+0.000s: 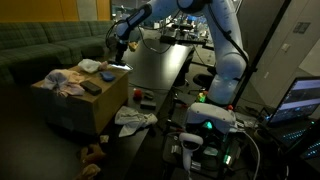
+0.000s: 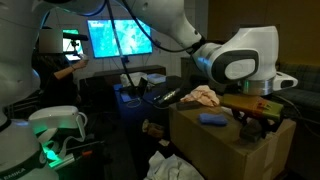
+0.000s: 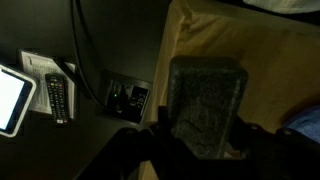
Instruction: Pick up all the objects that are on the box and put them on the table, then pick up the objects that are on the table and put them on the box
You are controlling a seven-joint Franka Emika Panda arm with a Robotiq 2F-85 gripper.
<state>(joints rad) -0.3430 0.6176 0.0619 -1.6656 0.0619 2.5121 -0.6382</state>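
My gripper moves back and down next, from the box's corner to the black table by the red ball [image 1: 138, 95], to release the piece, which hangs over the box.
The tan cardboard box [image 1: 80, 108] [image 2: 220, 150] [image 3: 275, 60] stands beside the black table [image 1: 165, 60]. On its top lie a pinkish-white cloth [image 1: 62, 82] [image 2: 203, 96], a white-grey cloth [image 1: 90, 66], a blue piece [image 1: 108, 75] [image 2: 212, 118] and a flat black piece [image 1: 92, 88]. My gripper [image 1: 120, 58] [image 2: 255, 118] [image 3: 200, 142] hangs over the box's corner. In the wrist view its fingers press both sides of a teal-grey speckled rectangular piece [image 3: 205, 100]. A white cloth [image 1: 135, 118] and a red ball [image 1: 138, 95] lie lower down by the box.
A dark green sofa [image 1: 40, 45] stands behind the box. A brown plush toy [image 1: 95, 152] lies on the floor in front. Below the box's edge, the wrist view shows a remote control [image 3: 57, 97], a white device [image 3: 12, 100] and a cable [image 3: 85, 50].
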